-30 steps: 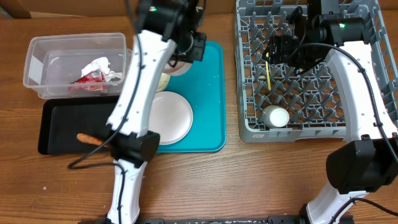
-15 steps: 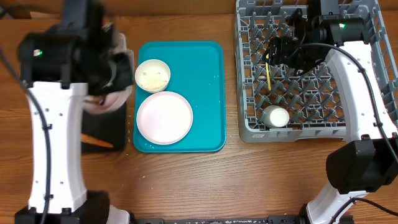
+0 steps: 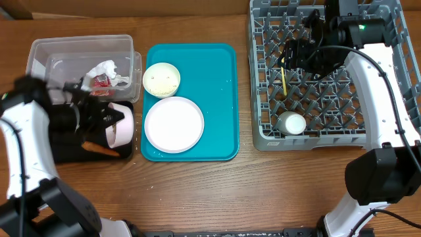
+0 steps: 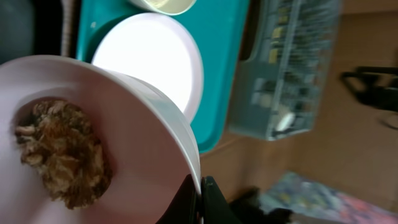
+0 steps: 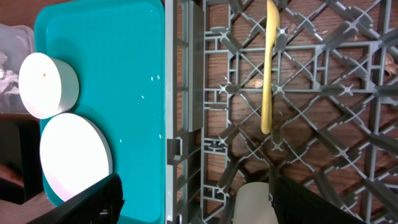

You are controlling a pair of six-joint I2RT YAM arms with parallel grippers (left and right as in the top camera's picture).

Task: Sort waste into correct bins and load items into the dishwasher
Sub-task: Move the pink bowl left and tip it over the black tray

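My left gripper will tip out the brown lump, carry the bowl across to the right in the overhead view, lower it and release, because the bare round plate [image 3: 174, 124] [image 4: 154, 62] is there.
My left gripper [image 3: 110, 120] is shut on the rim of a white bowl [image 3: 122, 126] and holds it tilted over the black tray [image 3: 62, 148]. In the left wrist view the fingers [image 4: 200, 194] pinch the rim, and a brown lump sits inside the bowl [image 4: 143, 143]. A brown sausage [image 3: 99, 148] lies in the black tray. The clear tub [image 3: 46, 52] holds the red wrapper [image 3: 100, 80] and crumpled paper [image 3: 105, 68]. My right gripper [image 3: 297, 55] is open and empty above the grey dish rack [image 3: 329, 99], where the yellow knife [image 5: 268, 68] and the white cup [image 5: 255, 204] lie.
The teal tray [image 3: 220, 99] holds a second white bowl with rice [image 3: 161, 79] and the round plate [image 3: 173, 124]. Both also show in the right wrist view, the bowl [image 5: 48, 84] and the plate [image 5: 74, 155]. Bare wooden table lies in front.
My left arm has swung from above the teal tray to the left and down, carrying the bowl over the black tray. The right arm has not moved.
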